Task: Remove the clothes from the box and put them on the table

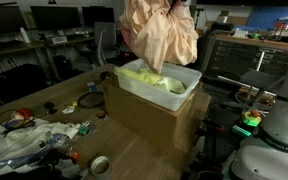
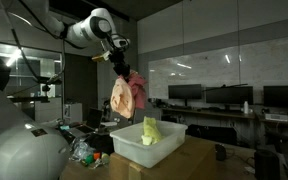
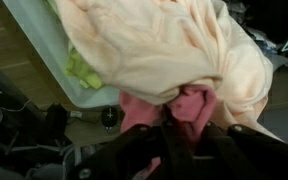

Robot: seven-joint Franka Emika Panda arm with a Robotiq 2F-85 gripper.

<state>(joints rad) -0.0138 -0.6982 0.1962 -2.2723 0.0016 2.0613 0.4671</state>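
My gripper carries the bundle away from the box (image 1: 184, 95) and past the carton next, over the table beside the tape roll, before it opens.
My gripper (image 2: 124, 70) is shut on a bundle of clothes and holds it in the air above the box. The bundle is a peach-coloured cloth (image 1: 159, 35) with a pink cloth (image 3: 184, 108) bunched in the jaws; it also shows in an exterior view (image 2: 127, 95). The white plastic box (image 1: 184, 95) stands on a cardboard carton on the table and shows in both exterior views (image 2: 154, 150). A yellow-green cloth (image 1: 154, 80) lies inside it, also seen in the wrist view (image 3: 82, 72). The fingertips are hidden by the cloth.
A cardboard carton (image 1: 149, 120) bears the box. The wooden table (image 1: 44, 100) holds clutter at its near end: a tape roll (image 1: 100, 165), white cloth and cables (image 1: 29, 140). Chairs and monitors stand behind. White robot parts (image 1: 274, 140) sit at the edge.
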